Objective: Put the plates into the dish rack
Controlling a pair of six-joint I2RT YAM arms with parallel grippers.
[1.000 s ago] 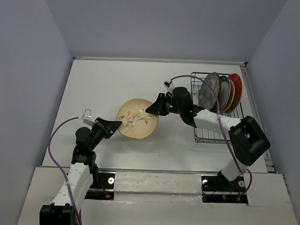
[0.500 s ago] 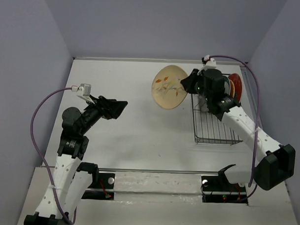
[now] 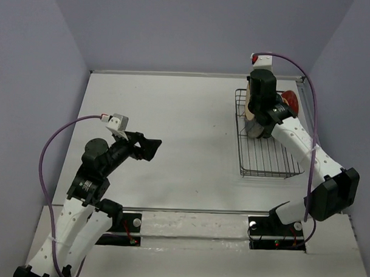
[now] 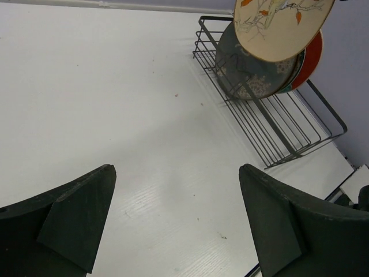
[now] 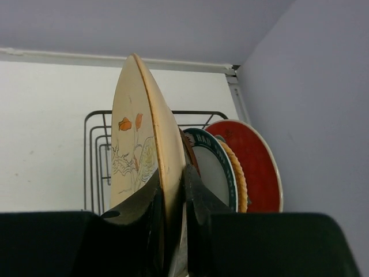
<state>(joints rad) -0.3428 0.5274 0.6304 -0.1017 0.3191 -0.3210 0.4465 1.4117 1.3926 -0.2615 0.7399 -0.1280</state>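
The right gripper lowers the cream plate point(image 3: 248, 103) into the dish rack point(image 3: 267, 155) beside the grey plate next, since the rack's wires away from the purple wall stand free.
The cream plate point(image 5: 134, 151) with the branch design stands on edge, and my right gripper point(image 5: 172, 186) is shut on its rim. In the left wrist view this cream plate point(image 4: 282, 26) hangs above the black wire dish rack point(image 4: 278, 124), in front of a grey plate point(image 4: 247, 72) and a red plate point(image 4: 315, 55) standing in it. Behind it in the right wrist view stand a white plate with a teal rim point(image 5: 213, 170), an orange plate point(image 5: 238, 176) and the red plate point(image 5: 253, 167). My left gripper point(image 3: 149, 146) hovers open over the table, left of centre, holding nothing.
The dish rack point(image 3: 266, 161) sits at the table's far right, close to the purple side wall point(image 3: 351, 89). Its near half holds no plates. The white table point(image 3: 173, 114) spreads between the arms. The table's front edge shows at the lower right of the left wrist view.
My left gripper let go of the cream plate, opened wide and rose. My right arm carried the plate from the middle of the table up and over to the rack.
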